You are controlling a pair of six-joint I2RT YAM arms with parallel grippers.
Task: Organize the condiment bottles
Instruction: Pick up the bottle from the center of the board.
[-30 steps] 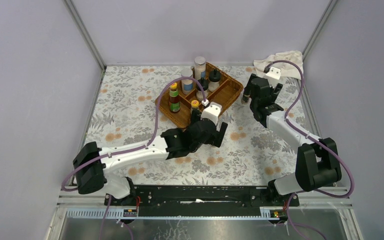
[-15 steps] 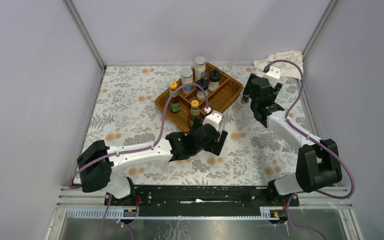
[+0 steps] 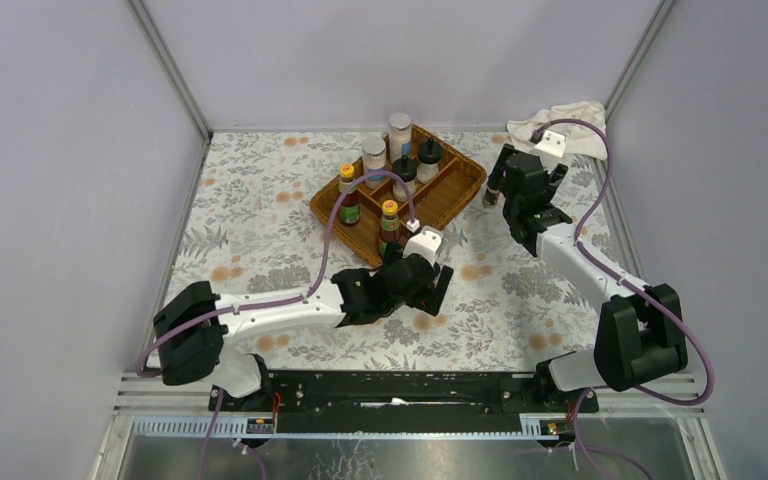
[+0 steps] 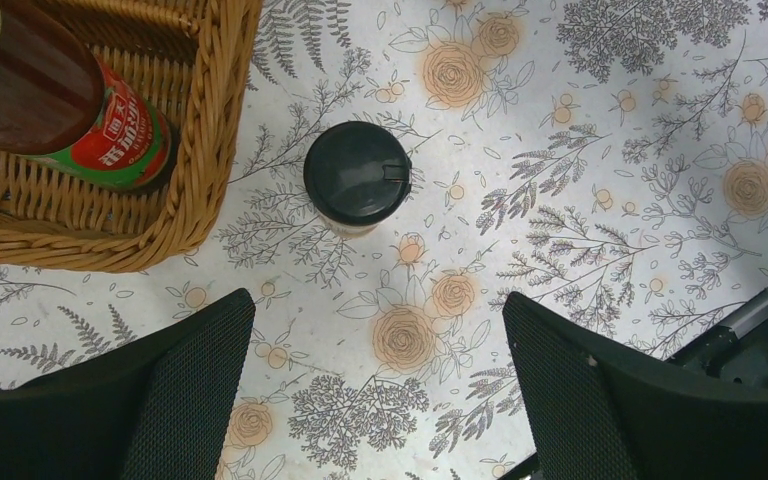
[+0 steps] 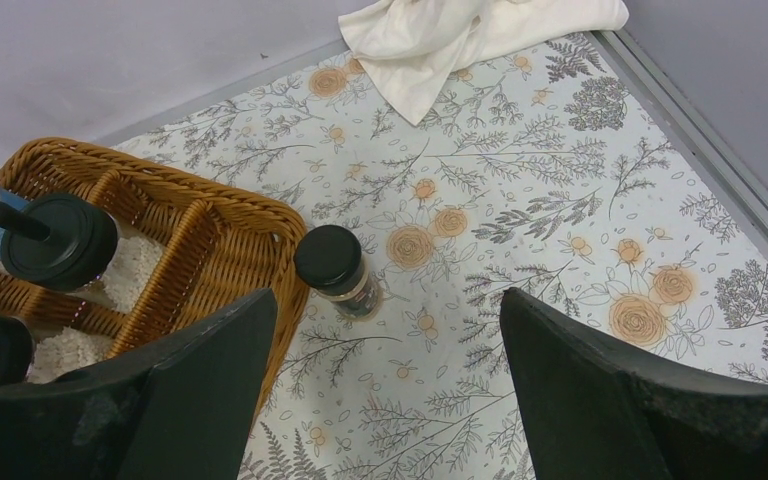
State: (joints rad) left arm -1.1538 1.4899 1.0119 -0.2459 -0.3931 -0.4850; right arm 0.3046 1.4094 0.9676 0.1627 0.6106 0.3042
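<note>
The open left gripper comes down next until its fingers straddle the jar's black lid (image 4: 357, 173), then closes, since the jar stands below it, beside the tray's side.
The wicker tray (image 3: 457, 195) holds one red-labelled and one green-labelled sauce bottle, both yellow-capped, two white shakers (image 3: 373, 158) (image 3: 399, 134) and two black-lidded bottles (image 3: 406, 176) (image 3: 428, 153). My left gripper (image 3: 430, 280) (image 4: 380, 390) is open and empty above the table, just near of the tray. A black-lidded jar (image 4: 357, 186) stands on the table ahead of it, beside the tray wall (image 4: 210, 130); the top view hides it. My right gripper (image 3: 508, 203) (image 5: 390, 390) is open and empty above a dark spice jar (image 5: 338, 268) (image 3: 492, 190) standing by the tray's right corner.
A crumpled white cloth (image 3: 570, 118) (image 5: 470, 30) lies at the back right corner. Grey walls with metal frame rails close in the floral table cover (image 3: 260, 230). The left arm lies across the near middle of the table.
My left gripper has come down just in front of the tray, leaving the front sauce bottle standing in the tray. The right arm has barely shifted.
</note>
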